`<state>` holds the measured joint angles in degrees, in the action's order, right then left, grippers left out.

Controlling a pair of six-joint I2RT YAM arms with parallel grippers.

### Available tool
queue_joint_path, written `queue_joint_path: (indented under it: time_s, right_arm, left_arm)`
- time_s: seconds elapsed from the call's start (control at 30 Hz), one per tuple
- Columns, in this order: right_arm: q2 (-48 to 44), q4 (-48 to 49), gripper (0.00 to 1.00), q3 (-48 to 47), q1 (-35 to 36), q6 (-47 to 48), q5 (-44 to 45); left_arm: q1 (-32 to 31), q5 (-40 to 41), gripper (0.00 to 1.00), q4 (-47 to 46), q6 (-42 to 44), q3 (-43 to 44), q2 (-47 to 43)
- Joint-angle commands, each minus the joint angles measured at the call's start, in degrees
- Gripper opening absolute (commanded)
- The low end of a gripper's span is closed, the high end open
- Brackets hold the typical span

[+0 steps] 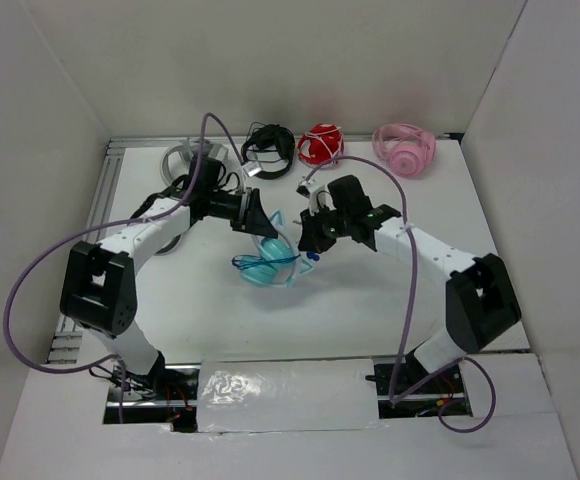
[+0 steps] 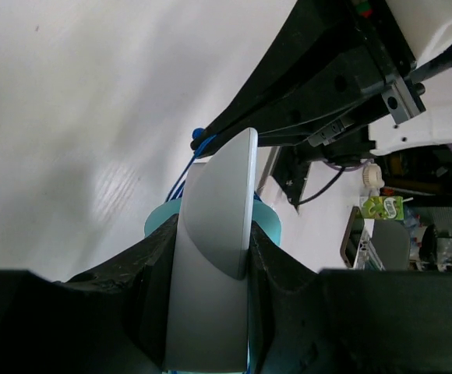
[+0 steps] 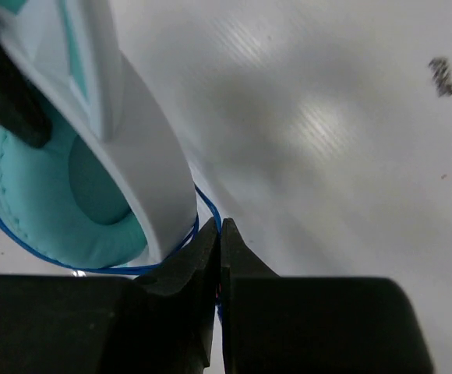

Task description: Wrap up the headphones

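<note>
The cable already loops around the teal headphones [image 1: 268,264], so the robot will lower its left gripper with the headband to the tabletop below them and let it go.
The teal headphones [image 1: 268,264] sit at the table's middle, between my two arms. My left gripper [image 1: 268,226] is shut on their pale headband [image 2: 210,257], which fills the gap between the black fingers; a teal cup [image 2: 271,224] shows behind it. The thin dark-blue cable [image 3: 207,206] loops around the headband [image 3: 144,156] and the teal ear pad [image 3: 47,202]. My right gripper [image 3: 220,228] is shut on this cable right beside the headband. From above, that right gripper [image 1: 308,243] hangs just right of the headphones. The right arm [image 2: 327,86] looms close in the left wrist view.
Along the far edge lie black headphones [image 1: 270,145], red headphones [image 1: 320,145] and pink headphones [image 1: 405,150], with a grey-white pair [image 1: 180,160] behind the left arm. White walls close in the table on the left, right and back.
</note>
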<state>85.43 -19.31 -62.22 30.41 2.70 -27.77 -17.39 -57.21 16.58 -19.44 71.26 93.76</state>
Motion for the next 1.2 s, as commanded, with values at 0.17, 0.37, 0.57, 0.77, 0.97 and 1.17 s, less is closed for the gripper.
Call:
queue_joint_path:
  time_s: [0.17, 0.37, 0.57, 0.77, 0.97, 1.17]
  right_arm:
    - [13.3, -0.7, 0.06, -1.9, -2.4, -13.7, -4.1]
    - [15.6, -1.8, 0.08, -4.5, -2.9, -16.7, -3.3]
    - [18.6, -2.7, 0.11, -6.5, -2.6, -17.1, -1.0]
    - [21.4, -3.9, 0.12, -8.4, -2.0, -18.3, 1.3]
    - [22.6, -5.2, 0.17, -9.7, -0.6, -19.4, 4.9]
    - [24.1, -6.6, 0.18, -11.7, 0.3, -20.2, 5.9]
  left_arm:
    - [-0.5, 10.0, 0.00, 0.5, -4.2, 2.0, 5.6]
    - [-0.5, 12.3, 0.00, -3.2, -7.7, 0.1, 8.5]
    - [-0.7, 10.5, 0.00, -3.0, -6.9, 2.0, 15.1]
    - [-0.7, 10.5, 0.00, -4.5, -6.1, 2.2, 18.7]
    - [-1.2, 15.8, 0.00, -3.4, -4.4, 3.7, 20.1]
    - [-2.0, 23.7, 0.57, 2.0, -3.1, 6.3, 21.0]
